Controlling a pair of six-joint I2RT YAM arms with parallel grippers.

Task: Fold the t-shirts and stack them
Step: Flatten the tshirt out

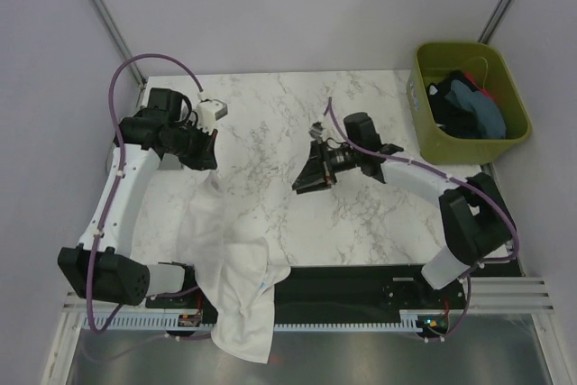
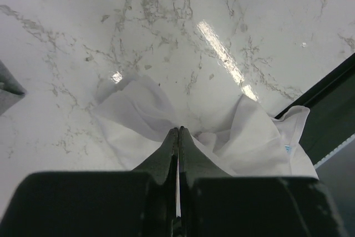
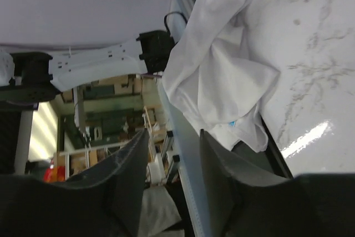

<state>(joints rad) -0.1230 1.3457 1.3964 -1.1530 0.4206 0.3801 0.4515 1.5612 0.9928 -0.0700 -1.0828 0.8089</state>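
The white t-shirt's loose corner pokes out onto bare marble, so I should next move my right gripper down, back and to the left in the top view onto it.
A large white t-shirt (image 1: 230, 268) trails from my left gripper (image 1: 208, 165) across the marble table and hangs over the near edge. In the left wrist view that gripper (image 2: 178, 130) is shut on a pinch of the white t-shirt (image 2: 249, 137), whose small blue neck mark (image 2: 287, 148) lies by the edge. My right gripper (image 1: 306, 182) hovers over mid-table, open and holding nothing. In the right wrist view its fingers (image 3: 133, 159) frame the table edge, with the white t-shirt (image 3: 222, 70) beyond them. Dark and blue-teal t-shirts (image 1: 469, 107) lie in the bin.
An olive-green plastic bin (image 1: 425, 123) stands off the table's right far corner. A black rail (image 1: 361, 286) runs along the near edge between the arm bases. The left arm's white link (image 3: 94, 65) shows in the right wrist view.
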